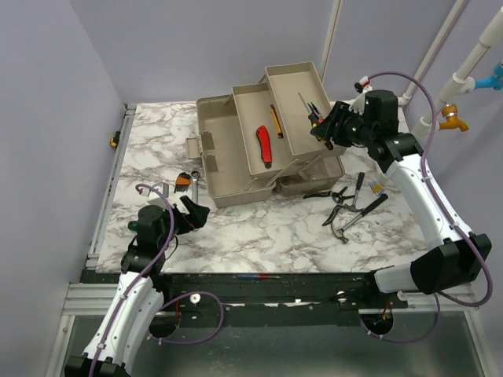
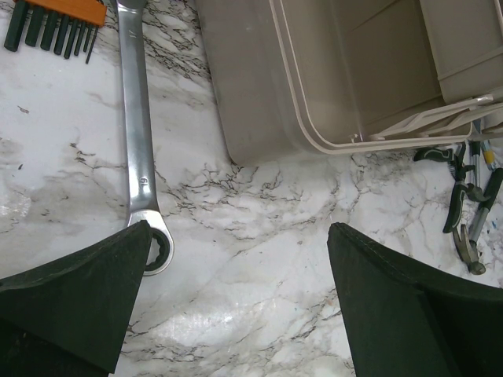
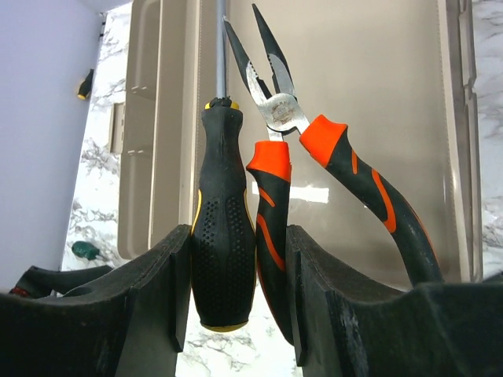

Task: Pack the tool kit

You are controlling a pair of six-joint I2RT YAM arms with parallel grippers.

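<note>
My right gripper will next bring the screwdriver and pliers down toward the top tray's bottom, close to the top tray's edge beside the middle tray.
The beige-grey toolbox stands open mid-table with its trays folded out to the right. A red cutter and a yellow-black tool lie in the middle tray. My right gripper hovers over the top tray. In the right wrist view it is shut on a black-yellow screwdriver and one handle of orange-black needle-nose pliers. My left gripper is open and empty above bare table, near the box's front corner. Its fingers are wide apart.
A silver wrench and an orange hex-key set lie left of the box, also seen from above. Pliers, a hammer and other small tools lie right of the box. White pipes stand at the back right.
</note>
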